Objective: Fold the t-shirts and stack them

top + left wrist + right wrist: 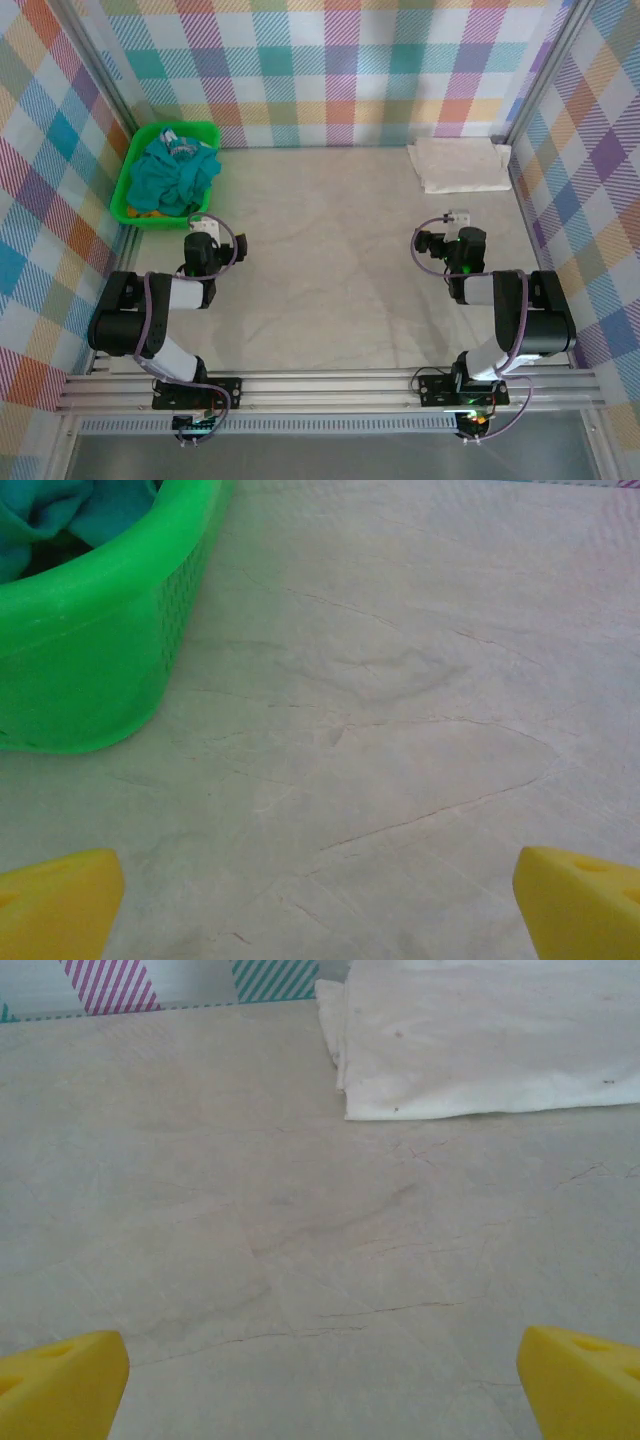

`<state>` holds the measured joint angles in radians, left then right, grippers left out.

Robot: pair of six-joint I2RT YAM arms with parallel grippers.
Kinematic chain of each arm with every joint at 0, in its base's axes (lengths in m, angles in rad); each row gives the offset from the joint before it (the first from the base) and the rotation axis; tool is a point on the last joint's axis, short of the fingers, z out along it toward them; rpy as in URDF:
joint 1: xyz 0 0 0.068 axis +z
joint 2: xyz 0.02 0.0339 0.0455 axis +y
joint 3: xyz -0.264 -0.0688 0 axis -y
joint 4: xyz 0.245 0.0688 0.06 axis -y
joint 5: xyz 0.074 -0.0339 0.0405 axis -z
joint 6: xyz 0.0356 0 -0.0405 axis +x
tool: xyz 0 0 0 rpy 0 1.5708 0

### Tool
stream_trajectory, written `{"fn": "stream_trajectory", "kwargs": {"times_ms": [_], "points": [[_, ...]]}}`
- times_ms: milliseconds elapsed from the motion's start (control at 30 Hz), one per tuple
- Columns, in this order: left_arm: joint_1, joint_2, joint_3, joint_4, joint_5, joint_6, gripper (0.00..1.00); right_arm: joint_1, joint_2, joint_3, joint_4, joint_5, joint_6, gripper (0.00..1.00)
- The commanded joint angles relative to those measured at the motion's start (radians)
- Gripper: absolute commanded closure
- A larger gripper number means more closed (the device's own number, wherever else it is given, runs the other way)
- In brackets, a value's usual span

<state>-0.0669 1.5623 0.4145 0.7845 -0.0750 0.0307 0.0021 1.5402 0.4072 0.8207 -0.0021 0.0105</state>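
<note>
The robot's left gripper will go up and outward over the basket's rim, then down onto the teal t-shirt's printed part (pixel 182 149), because this t-shirt is on top.
A crumpled teal t-shirt (pixel 178 172) fills the bright green basket (pixel 130 180) at the back left, with a bit of orange cloth (pixel 150 212) showing under it. A folded cream t-shirt (pixel 460 165) lies flat at the back right. My left gripper (pixel 203 224) rests low over bare table just in front of the basket, open, with nothing between its yellow fingertips (pixel 55 905). In the left wrist view the basket (pixel 100 660) and the teal t-shirt (pixel 60 515) are at the upper left. My right gripper (pixel 458 217) is open and empty, a short way in front of the cream t-shirt (pixel 480 1040).
Plaid walls close in the table on the left, back and right. Pale marbled tabletop (pixel 330 260) stretches between the two arms. An aluminium rail (pixel 330 385) with both arm bases runs along the near edge.
</note>
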Motion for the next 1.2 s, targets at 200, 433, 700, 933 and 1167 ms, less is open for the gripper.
{"fn": "stream_trajectory", "kwargs": {"times_ms": [200, 433, 700, 933, 1167], "points": [[0.004, 0.002, 0.014, 0.007, 0.010, 0.002, 0.00, 0.001, -0.006, 0.004, 0.011, -0.019, 0.000, 0.00], [0.004, 0.002, 0.015, 0.008, 0.010, 0.002, 0.00, 0.001, -0.005, 0.005, 0.008, -0.019, -0.001, 0.00], [-0.037, -0.136, 0.056, -0.177, -0.061, 0.022, 0.00, 0.025, -0.109, -0.003, -0.034, 0.091, 0.010, 0.00], [-0.016, -0.437, 0.494, -0.800, -0.177, -0.108, 0.00, 0.024, -0.420, 0.290, -0.594, -0.077, 0.315, 0.04], [0.132, 0.171, 1.261, -1.360, -0.182, -0.183, 0.00, 0.074, -0.008, 0.777, -1.004, -0.190, 0.351, 0.14]]}}
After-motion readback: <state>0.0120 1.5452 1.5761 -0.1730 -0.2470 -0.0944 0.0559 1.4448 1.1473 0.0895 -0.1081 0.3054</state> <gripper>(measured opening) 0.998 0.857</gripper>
